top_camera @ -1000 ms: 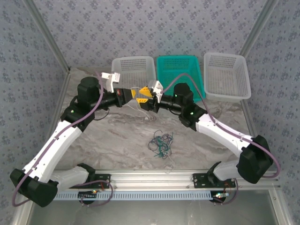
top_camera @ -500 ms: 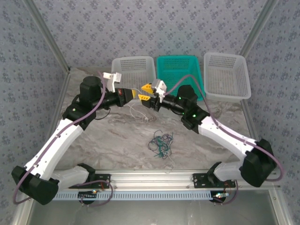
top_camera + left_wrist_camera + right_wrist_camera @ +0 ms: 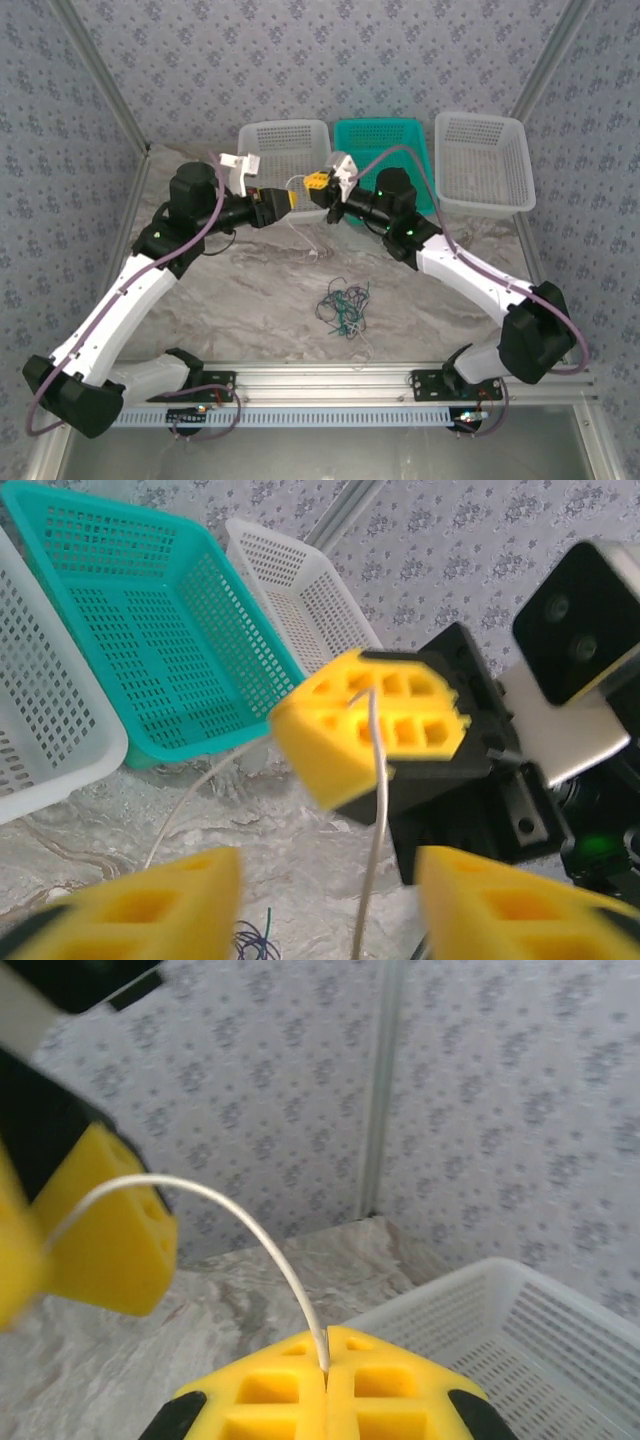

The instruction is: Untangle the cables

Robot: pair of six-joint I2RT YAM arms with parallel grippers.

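Observation:
The white cable (image 3: pixel 374 834) hangs clear of the tangle, so the robot's right gripper should swing outward past the teal basket and release the cable over the white basket beyond.
A small tangle of dark, blue and green cables (image 3: pixel 343 305) lies on the marble table (image 3: pixel 250 290), and part of it shows in the left wrist view as cables (image 3: pixel 252 942). A thin white cable (image 3: pixel 374 834) hangs apart from the tangle. My right gripper (image 3: pixel 314 183) is shut on its upper end, and the white cable (image 3: pixel 290 1285) comes out of the seam between the right gripper's (image 3: pixel 327 1380) pads. My left gripper (image 3: pixel 290 200) faces it a short way off. In its wrist view the left gripper (image 3: pixel 325 910) is open, and the white cable runs down through the gap untouched.
Three baskets stand along the back edge: a white basket (image 3: pixel 285 150), a teal basket (image 3: pixel 380 140) and another white basket (image 3: pixel 483 160). Both grippers hover above the table just in front of the left two. Patterned walls close in the sides.
My left gripper has opened and let go of the white cable. My right gripper has shut on that cable and moved slightly up and toward the back.

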